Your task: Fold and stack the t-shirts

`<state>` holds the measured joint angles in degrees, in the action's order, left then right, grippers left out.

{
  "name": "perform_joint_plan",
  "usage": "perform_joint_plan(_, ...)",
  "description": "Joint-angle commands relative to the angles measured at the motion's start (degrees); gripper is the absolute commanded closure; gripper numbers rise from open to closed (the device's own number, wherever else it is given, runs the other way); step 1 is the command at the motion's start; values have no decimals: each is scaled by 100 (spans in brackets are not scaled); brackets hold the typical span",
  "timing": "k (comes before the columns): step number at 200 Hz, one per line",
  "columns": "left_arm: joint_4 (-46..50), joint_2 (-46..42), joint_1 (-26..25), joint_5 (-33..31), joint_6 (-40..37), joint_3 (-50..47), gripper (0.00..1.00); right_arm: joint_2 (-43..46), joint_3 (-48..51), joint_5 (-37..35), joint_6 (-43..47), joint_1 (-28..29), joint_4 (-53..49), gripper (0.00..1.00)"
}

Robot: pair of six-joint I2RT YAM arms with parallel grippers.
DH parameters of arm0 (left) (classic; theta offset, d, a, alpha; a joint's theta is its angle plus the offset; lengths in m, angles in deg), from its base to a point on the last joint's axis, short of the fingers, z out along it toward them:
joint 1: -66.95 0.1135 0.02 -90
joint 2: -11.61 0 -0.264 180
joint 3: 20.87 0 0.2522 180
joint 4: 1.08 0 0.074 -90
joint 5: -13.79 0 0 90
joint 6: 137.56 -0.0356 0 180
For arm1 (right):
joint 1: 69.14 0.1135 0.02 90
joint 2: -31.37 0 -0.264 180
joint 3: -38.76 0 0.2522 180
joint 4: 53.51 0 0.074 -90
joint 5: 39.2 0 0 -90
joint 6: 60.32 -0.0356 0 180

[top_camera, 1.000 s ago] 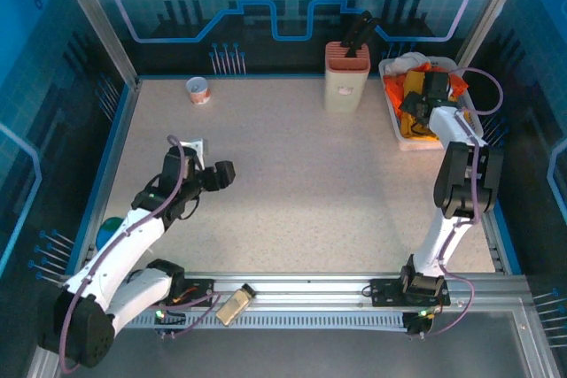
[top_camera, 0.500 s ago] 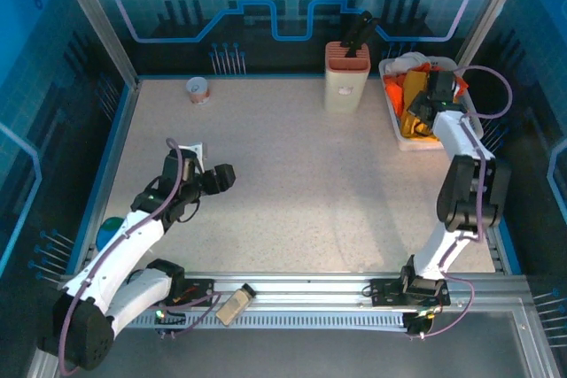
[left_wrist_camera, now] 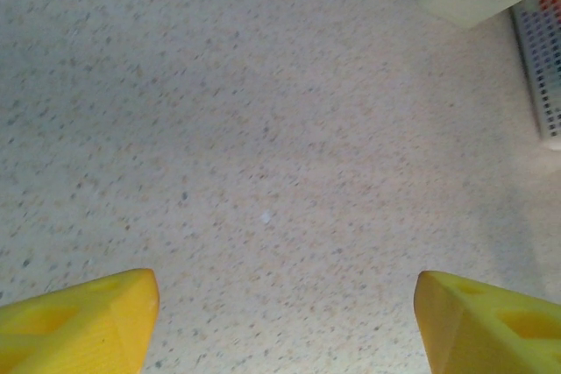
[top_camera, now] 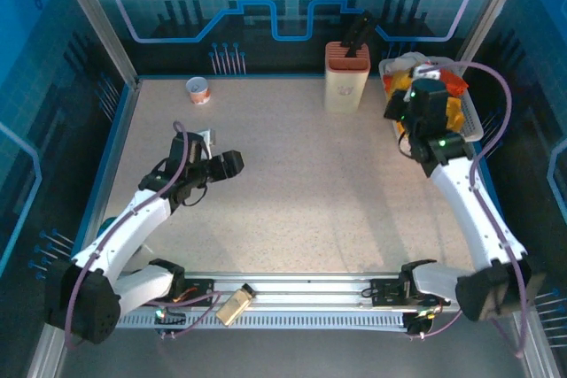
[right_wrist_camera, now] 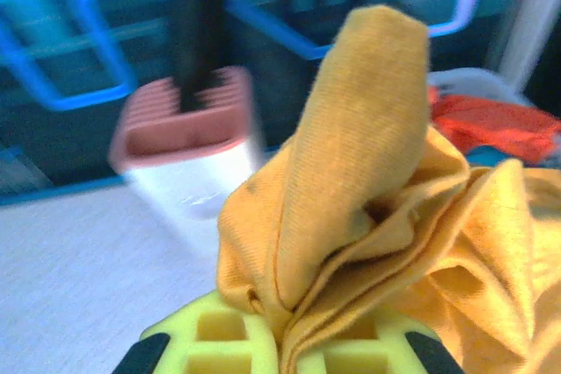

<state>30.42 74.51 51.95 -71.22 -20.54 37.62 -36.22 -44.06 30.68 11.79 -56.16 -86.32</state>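
My right gripper moves back and down toward my left gripper next and releases the bunched fold onto the bare tabletop below it, between both grippers.
My right gripper [right_wrist_camera: 294, 349] is shut on a bunched fold of the golden-yellow t-shirt [right_wrist_camera: 368, 172], which rises in a crumpled peak above the pads. From above, the right gripper [top_camera: 400, 105] hovers at the left rim of the white basket [top_camera: 475, 123], with yellow cloth [top_camera: 454, 113] hanging beside it. An orange-red t-shirt [right_wrist_camera: 491, 124] lies in the basket behind. My left gripper [top_camera: 232, 164] is at the table's left-centre. In its wrist view the left gripper [left_wrist_camera: 285, 321] is open, yellow fingertips [left_wrist_camera: 83, 321] wide apart over bare speckled tabletop.
A cream container with a pink ribbed top [top_camera: 346, 75] holding a dark tool stands at the back, left of the basket. A small cup [top_camera: 198, 89] sits back left. A tan object [top_camera: 235, 304] lies on the front rail. Blue walls close in the table.
The right gripper shut on the golden-yellow shirt in the basket, then rose and swung left with it. The left arm reached slightly farther right.
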Motion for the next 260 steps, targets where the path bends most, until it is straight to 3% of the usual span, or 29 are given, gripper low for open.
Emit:
perform_joint_plan(1,160,169,84,277,-75,432,22,398,262,272,451,853,-201,100)
perform_joint_plan(35,436,281,395,522,-56,746,22,40,449,482,-175,2155,-301,96)
perform_joint_plan(62,638,270,454,442,-79,792,22,-956,403,867,-704,2950,-90,97)
perform_joint_plan(71,713,249,454,401,-93,787,21,-1283,260,815,-796,3202,-103,93)
perform_joint_plan(80,786,216,453,351,-90,747,22,-1563,104,925,-871,3351,-99,78)
perform_joint_plan(103,852,72,446,358,32,494,21,-1925,-215,1252,-816,3365,-135,23)
perform_joint_plan(118,952,32,439,414,117,342,20,-1874,-244,1105,-733,3263,-193,0)
perform_joint_plan(165,535,82,97,362,519,-380,19,-1357,263,1283,-1032,2316,-373,0)
perform_joint_plan(202,-360,978,-194,464,824,-513,19,-853,1133,1199,-1390,1746,-466,1)
perform_joint_plan(231,-898,1901,-387,693,1024,-115,20,-625,1682,1647,-1577,1314,-344,7)
perform_joint_plan(260,-865,2602,-747,643,933,529,21,-807,2148,2680,-1490,1072,310,15)
